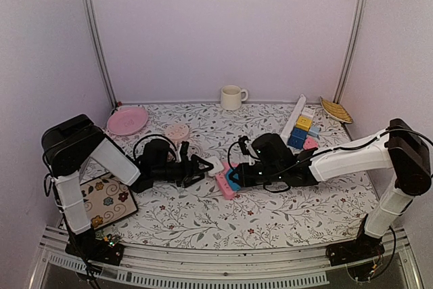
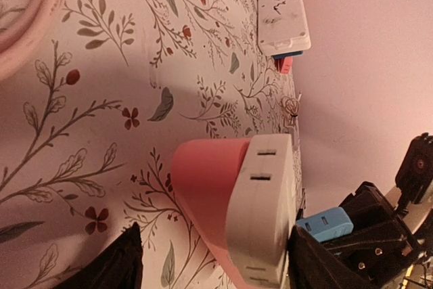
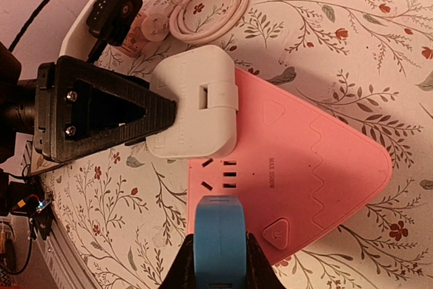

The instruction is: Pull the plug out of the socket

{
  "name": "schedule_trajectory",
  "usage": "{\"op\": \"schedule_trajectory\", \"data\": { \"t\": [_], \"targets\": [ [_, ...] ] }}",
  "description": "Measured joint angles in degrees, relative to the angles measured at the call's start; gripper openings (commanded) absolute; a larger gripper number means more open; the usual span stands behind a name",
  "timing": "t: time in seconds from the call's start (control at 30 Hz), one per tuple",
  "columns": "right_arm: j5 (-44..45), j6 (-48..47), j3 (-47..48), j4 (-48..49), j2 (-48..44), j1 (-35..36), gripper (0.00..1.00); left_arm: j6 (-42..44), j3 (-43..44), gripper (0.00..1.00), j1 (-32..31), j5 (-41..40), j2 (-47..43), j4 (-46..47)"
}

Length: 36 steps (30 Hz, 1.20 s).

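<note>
The robot's right gripper has to go up, across and down to let go of the blue plug [image 3: 220,225] on clear tabletop, which is to its right in the top view.
A pink socket [image 1: 226,191] [image 3: 318,160] [image 2: 203,181] lies flat on the floral table. A white plug [image 1: 215,166] [image 3: 193,103] [image 2: 264,208] sits on its left end. My left gripper [image 1: 201,166] [image 2: 216,262] is open, with the socket end and the white plug between its fingers. One finger [image 3: 122,113] touches the white plug and the other [image 2: 125,258] stands apart. My right gripper [image 1: 235,179] [image 3: 220,245] is shut on a blue plug [image 3: 220,225] [image 2: 325,225] at the socket's near edge. Bare slots show just beyond it. Whether its pins are seated is hidden.
A white mug [image 1: 232,97] stands at the back. A pink plate [image 1: 127,120] and a coiled pink cable [image 1: 177,130] [image 3: 210,1] lie at the left. Coloured blocks [image 1: 302,131], a white strip [image 1: 295,114] and a yellow dish [image 1: 336,109] are at the back right. A floral mat [image 1: 105,199] lies front left.
</note>
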Motion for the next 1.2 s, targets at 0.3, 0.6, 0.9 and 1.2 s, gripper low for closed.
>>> {"op": "schedule_trajectory", "data": {
  "t": [0.3, 0.6, 0.9, 1.2],
  "targets": [
    [-2.2, 2.8, -3.5, 7.9, -0.1, 0.0, 0.03, -1.4, 0.0, 0.78, -1.2, 1.2, 0.6, 1.9],
    [-3.2, 5.1, -6.2, 13.4, -0.3, 0.0, 0.03, -4.7, 0.2, 0.55, -2.1, 2.3, 1.9, 6.3],
    [-4.4, 5.8, -8.0, 16.2, -0.3, -0.1, 0.03, -8.4, 0.1, 0.32, -2.2, 3.3, 4.7, 12.4],
    [-5.0, 5.7, -10.1, 18.4, -1.7, -0.1, 0.03, -6.5, -0.1, 0.23, -2.6, 1.9, 3.7, 9.9]
  ]
}}
